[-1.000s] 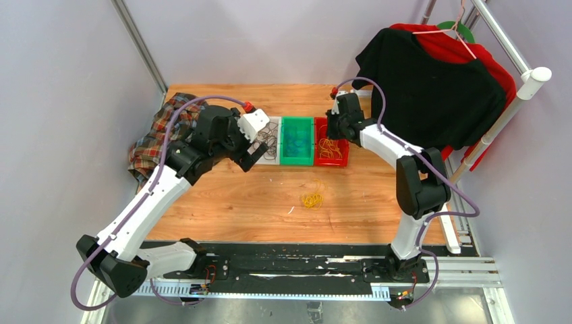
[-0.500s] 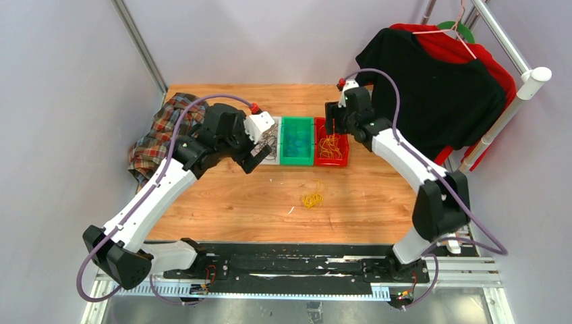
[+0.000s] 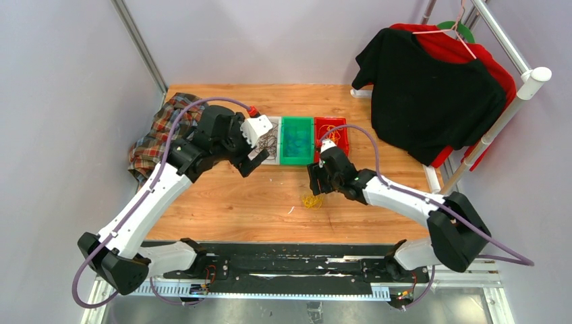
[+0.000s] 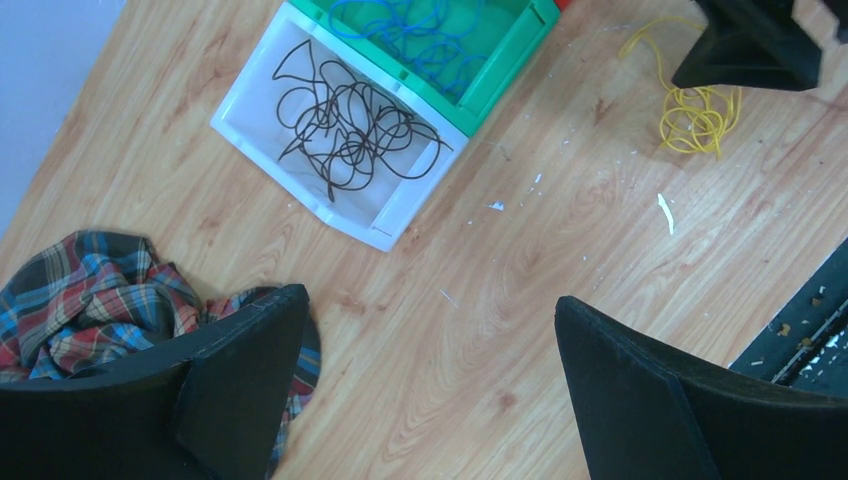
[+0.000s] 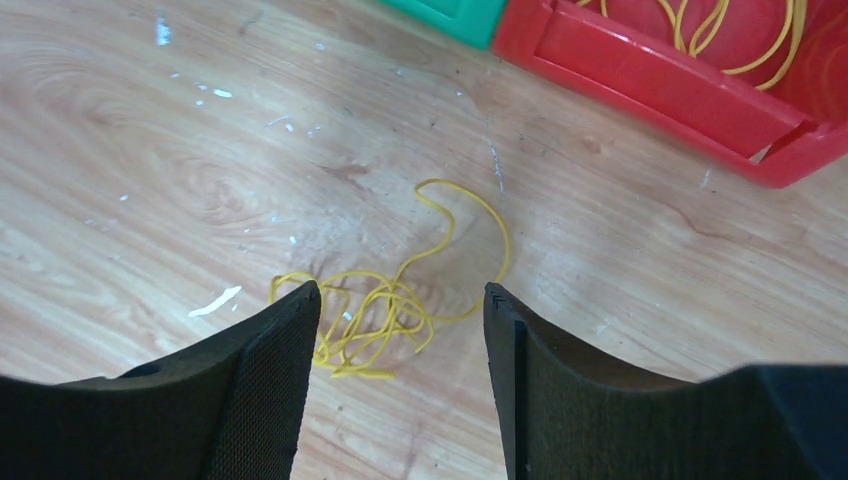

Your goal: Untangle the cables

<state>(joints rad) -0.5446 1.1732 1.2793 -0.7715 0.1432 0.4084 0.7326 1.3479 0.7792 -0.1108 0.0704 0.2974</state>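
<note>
My right gripper lowers next onto the piece of yellow cable where the open loop leaves the tangle (image 3: 311, 196) toward the bins, since that loop lies on bare wood.
A loose tangle of yellow cables (image 3: 312, 200) lies on the wooden table in front of the bins. My right gripper (image 3: 317, 187) hovers just above it, open and empty; in the right wrist view the yellow tangle (image 5: 385, 310) shows between and beyond the right gripper's (image 5: 400, 292) tips. More yellow cables (image 5: 740, 40) lie in the red bin (image 3: 335, 133). Blue cables (image 4: 420, 30) fill the green bin (image 3: 297, 140), and black cables (image 4: 345, 125) sit in the white bin (image 4: 400, 215). My left gripper (image 4: 430, 297) is open and empty over bare wood near the white bin.
A crumpled plaid cloth (image 3: 158, 135) lies at the table's left edge, close to the left gripper's finger. A black shirt (image 3: 432, 94) hangs on a rack at the right. Small white scraps (image 4: 665, 212) dot the wood.
My right arm has swung from the red bin toward the near side and now sits over the loose yellow tangle. The left arm has hardly moved.
</note>
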